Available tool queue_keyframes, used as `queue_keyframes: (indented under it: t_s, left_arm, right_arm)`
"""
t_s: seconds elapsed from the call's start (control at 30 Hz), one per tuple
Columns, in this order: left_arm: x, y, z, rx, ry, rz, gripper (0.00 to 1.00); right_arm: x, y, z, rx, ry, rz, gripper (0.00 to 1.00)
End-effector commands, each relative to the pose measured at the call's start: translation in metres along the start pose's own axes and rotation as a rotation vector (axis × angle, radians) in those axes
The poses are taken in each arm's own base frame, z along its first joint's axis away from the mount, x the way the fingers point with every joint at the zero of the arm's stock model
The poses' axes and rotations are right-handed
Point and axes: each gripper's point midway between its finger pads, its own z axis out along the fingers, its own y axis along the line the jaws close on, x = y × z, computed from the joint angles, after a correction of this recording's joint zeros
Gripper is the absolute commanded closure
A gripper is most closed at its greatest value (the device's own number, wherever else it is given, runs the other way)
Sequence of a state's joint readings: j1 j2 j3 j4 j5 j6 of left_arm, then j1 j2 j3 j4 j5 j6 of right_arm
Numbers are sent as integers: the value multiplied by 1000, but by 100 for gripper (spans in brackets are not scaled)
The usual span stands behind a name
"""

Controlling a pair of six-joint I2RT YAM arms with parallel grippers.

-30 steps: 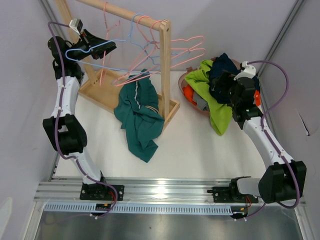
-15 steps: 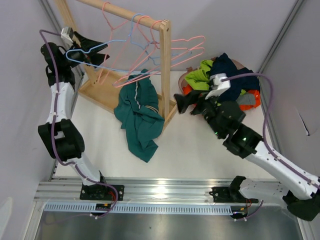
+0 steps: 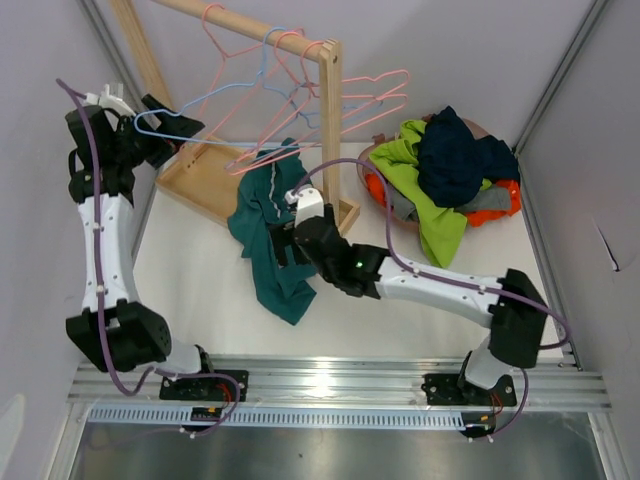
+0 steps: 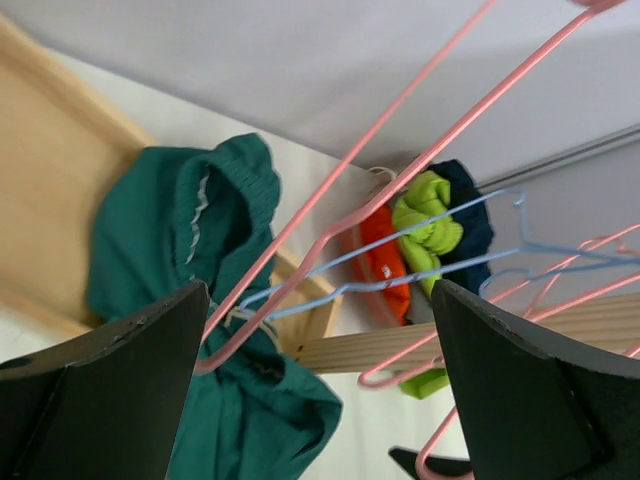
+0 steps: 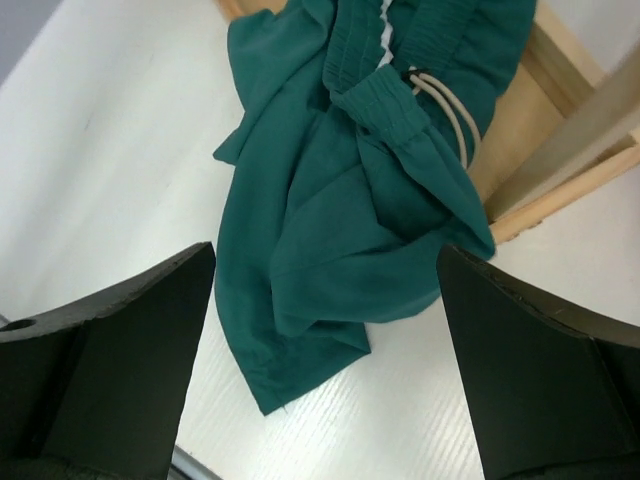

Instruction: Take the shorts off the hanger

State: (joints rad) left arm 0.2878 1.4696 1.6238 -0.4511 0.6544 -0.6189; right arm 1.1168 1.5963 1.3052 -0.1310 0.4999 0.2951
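Observation:
The right gripper lowers outward onto the fold next, as cloth bunches up below and outward of it at the teal shorts' waistband fold by the drawstring (image 3: 278,218) (image 5: 388,112).
The teal shorts (image 3: 262,210) lie crumpled off the hangers, half on the wooden rack's base and half on the table, also seen in the right wrist view (image 5: 350,230) and the left wrist view (image 4: 170,230). My right gripper (image 3: 278,245) hangs open just above them, nothing between its fingers (image 5: 325,255). My left gripper (image 3: 172,138) is raised at the rack's left end, open (image 4: 320,300), with a pink hanger (image 4: 400,170) and a blue hanger's wires crossing the gap untouched. Lime green (image 3: 425,225), dark navy (image 3: 450,155), orange (image 3: 375,190) and grey (image 3: 485,200) shorts are piled at the back right.
The wooden rack (image 3: 330,130) stands at the back with several bare pink and blue wire hangers on its bar. Its base tray (image 3: 200,180) lies under them. Walls close in on both sides, and a metal rail runs along the near edge.
My right arm has swung from the pile at the right across to the teal shorts. My left gripper has opened and drawn back to the left along the blue hanger.

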Motion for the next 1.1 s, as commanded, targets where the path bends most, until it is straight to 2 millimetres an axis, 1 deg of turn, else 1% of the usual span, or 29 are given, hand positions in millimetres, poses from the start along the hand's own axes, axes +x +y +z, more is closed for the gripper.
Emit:
queue_keyframes:
  t_s: [0.0, 0.03, 0.07, 0.1, 0.13, 0.17, 0.23, 0.27, 0.33, 0.37, 0.4, 0.43, 0.5, 0.6, 0.7, 0.73, 0.77, 0.83, 0.87, 0.9, 0.93, 0.97, 1.0, 1.03, 1.07]
  left_arm:
    - [5, 5, -22, -82, -63, 89, 1]
    - [4, -3, -32, -73, -84, 101, 1]
    - [10, 0, -33, -73, -82, 98, 1]
    - [11, -4, -38, -65, -89, 109, 1]
    - [14, -4, -41, -69, -94, 111, 1]
    - [14, -10, -50, -71, -119, 130, 1]
    - [15, -14, -59, -75, -139, 141, 1]
    - [13, -20, -67, -68, -159, 151, 1]
    - [18, -22, -71, -62, -162, 147, 1]
    - [17, -24, -74, -63, -177, 153, 1]
    - [17, -28, -80, -63, -192, 163, 1]
    - [19, -25, -81, -73, -193, 161, 1]
    - [18, -24, -87, -92, -219, 170, 1]
    - [22, -21, -87, -95, -225, 173, 1]
    - [23, -20, -87, -92, -224, 169, 1]
    - [24, -19, -86, -92, -218, 166, 1]
    - [23, -21, -87, -88, -222, 166, 1]
    - [22, -21, -88, -92, -231, 170, 1]
    - [22, -21, -90, -100, -237, 178, 1]
    - [21, -20, -91, -108, -243, 179, 1]
    - [19, -19, -93, -121, -253, 183, 1]
    - [18, -20, -96, -128, -263, 193, 1]
    - [16, -21, -98, -132, -272, 198, 1]
    - [16, -21, -99, -134, -275, 204, 1]
    - [14, -20, -101, -150, -283, 211, 1]
  right_arm:
    - [-34, 0, 21, 25, -65, 30, 0]
    - [-32, -2, 33, 37, -56, 25, 1]
    - [-31, -10, 42, 59, -52, 25, 1]
    - [-30, -14, 48, 71, -49, 16, 1]
    - [-26, -18, 58, 89, -45, 6, 1]
    - [-25, -26, 65, 114, -42, -2, 1]
    - [-19, -37, 77, 147, -29, -19, 1]
    - [-11, -41, 89, 164, -10, -27, 1]
    - [-5, -55, 101, 194, 9, -30, 0]
    - [3, -57, 110, 201, 22, -34, 1]
    - [6, -60, 115, 209, 30, -35, 1]
    - [10, -63, 121, 207, 40, -32, 1]
    - [19, -63, 132, 209, 59, -30, 1]
    - [32, -57, 143, 196, 84, -32, 1]
    - [45, -55, 149, 194, 109, -24, 1]
    - [47, -53, 149, 189, 111, -22, 3]
    - [50, -50, 150, 173, 120, -18, 17]
    - [55, -48, 149, 160, 134, -7, 54]
    - [57, -46, 148, 159, 136, -7, 97]
    - [58, -45, 146, 162, 138, -9, 100]
    - [55, -43, 139, 160, 137, -19, 100]
    - [52, -35, 131, 153, 130, -34, 100]
    - [46, -34, 123, 166, 111, -45, 100]
    - [39, -31, 113, 165, 96, -61, 100]
    - [22, -18, 90, 147, 60, -66, 100]
